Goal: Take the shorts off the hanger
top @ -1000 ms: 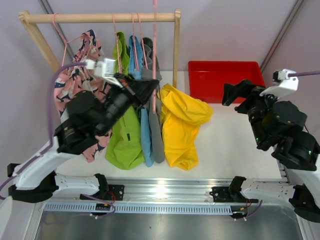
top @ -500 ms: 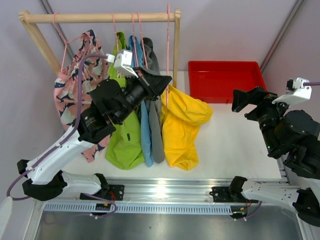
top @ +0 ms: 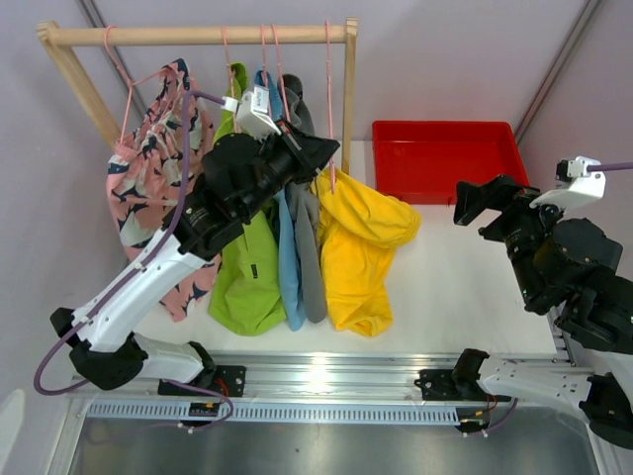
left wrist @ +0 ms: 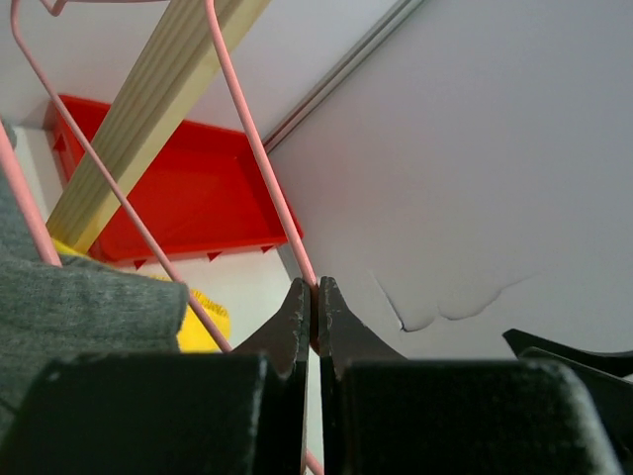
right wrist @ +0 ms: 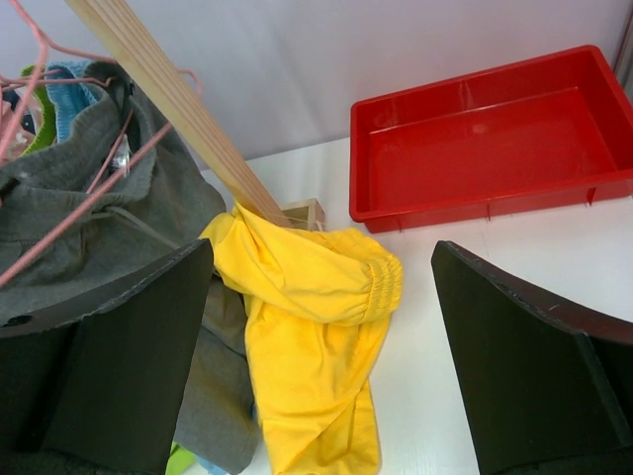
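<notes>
I need to lower my right gripper toward the wooden bar's post, onto the yellow shorts' gathered waistband facing the open table, as the yellow shorts are off their hanger.
Pink patterned shorts, lime green shorts, light blue shorts and grey shorts hang on pink hangers from the wooden rail. The yellow shorts lie crumpled on the table by the rail's right post, off their hanger; they also show in the right wrist view. My left gripper is shut on the wire of a bare pink hanger, which the left wrist view shows pinched between the jaws. My right gripper is open and empty, above the table right of the yellow shorts.
A red bin stands at the back right, also in the right wrist view. The rail's right post stands between the hangers and the bin. White table lies in front of the bin.
My left gripper has moved right and down, carrying the bare pink hanger towards the right post. My right arm has shifted slightly to the right.
</notes>
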`<state>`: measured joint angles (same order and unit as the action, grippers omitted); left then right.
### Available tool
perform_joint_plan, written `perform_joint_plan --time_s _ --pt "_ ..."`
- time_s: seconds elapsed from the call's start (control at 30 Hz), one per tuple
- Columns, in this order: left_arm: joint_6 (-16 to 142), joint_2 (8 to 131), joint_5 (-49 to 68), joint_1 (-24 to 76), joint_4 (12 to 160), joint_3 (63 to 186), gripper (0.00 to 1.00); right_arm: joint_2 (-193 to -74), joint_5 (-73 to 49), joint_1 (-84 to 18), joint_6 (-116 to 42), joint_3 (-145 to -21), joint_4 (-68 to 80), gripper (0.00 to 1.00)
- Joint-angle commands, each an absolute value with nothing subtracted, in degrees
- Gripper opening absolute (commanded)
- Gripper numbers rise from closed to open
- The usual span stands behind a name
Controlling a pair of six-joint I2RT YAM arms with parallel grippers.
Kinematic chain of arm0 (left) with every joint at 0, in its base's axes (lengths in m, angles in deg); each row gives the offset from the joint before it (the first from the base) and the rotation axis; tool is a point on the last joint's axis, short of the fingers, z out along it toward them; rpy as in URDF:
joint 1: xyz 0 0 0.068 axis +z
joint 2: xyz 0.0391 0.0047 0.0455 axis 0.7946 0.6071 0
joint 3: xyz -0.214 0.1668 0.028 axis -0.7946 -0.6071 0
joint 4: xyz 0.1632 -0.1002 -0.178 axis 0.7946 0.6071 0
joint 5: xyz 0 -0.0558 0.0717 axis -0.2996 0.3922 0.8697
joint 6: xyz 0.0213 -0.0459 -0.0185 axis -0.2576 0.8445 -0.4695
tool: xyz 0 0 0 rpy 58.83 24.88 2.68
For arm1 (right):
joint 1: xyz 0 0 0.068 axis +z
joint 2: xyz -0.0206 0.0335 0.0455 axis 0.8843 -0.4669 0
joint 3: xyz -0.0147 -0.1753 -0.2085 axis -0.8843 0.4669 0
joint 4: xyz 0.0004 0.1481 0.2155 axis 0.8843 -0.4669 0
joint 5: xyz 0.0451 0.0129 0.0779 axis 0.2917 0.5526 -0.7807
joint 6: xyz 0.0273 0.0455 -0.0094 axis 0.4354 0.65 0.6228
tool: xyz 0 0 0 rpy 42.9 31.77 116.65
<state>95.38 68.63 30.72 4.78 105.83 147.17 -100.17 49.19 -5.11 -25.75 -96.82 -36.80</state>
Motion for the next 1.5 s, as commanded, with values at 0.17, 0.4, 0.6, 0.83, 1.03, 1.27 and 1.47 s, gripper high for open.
perform_joint_plan --time_s 0.17,0.4,0.6,0.83,1.03,1.27,1.47 --pt "98.21 66.95 29.63 5.33 108.35 146.69 0.04 -98.50 51.05 -4.86 -23.05 -96.03 -38.75 0.99" --pt "96.81 64.49 28.05 5.25 110.19 146.86 0.73 -99.11 49.99 -4.86 -23.31 -94.98 -39.37 0.99" --pt "91.89 63.70 26.38 4.98 117.39 154.41 0.99 -107.63 39.56 -9.15 -20.87 -90.33 -42.09 1.00" --pt "86.00 63.96 28.22 4.54 125.92 161.63 0.99 -111.94 21.26 -21.27 -18.48 -75.83 -29.45 0.99" --pt "84.06 63.08 28.93 4.54 127.60 162.77 0.99 -119.23 19.40 -26.30 -20.76 -70.46 -19.43 0.99" --pt "83.18 62.20 28.93 4.54 127.95 162.42 0.99 -125.65 17.39 -30.87 -23.75 -67.56 -7.31 0.99" --pt "82.48 61.50 30.07 4.54 128.65 162.60 0.99 -133.21 14.85 -32.28 -25.51 -66.06 0.61 0.45"
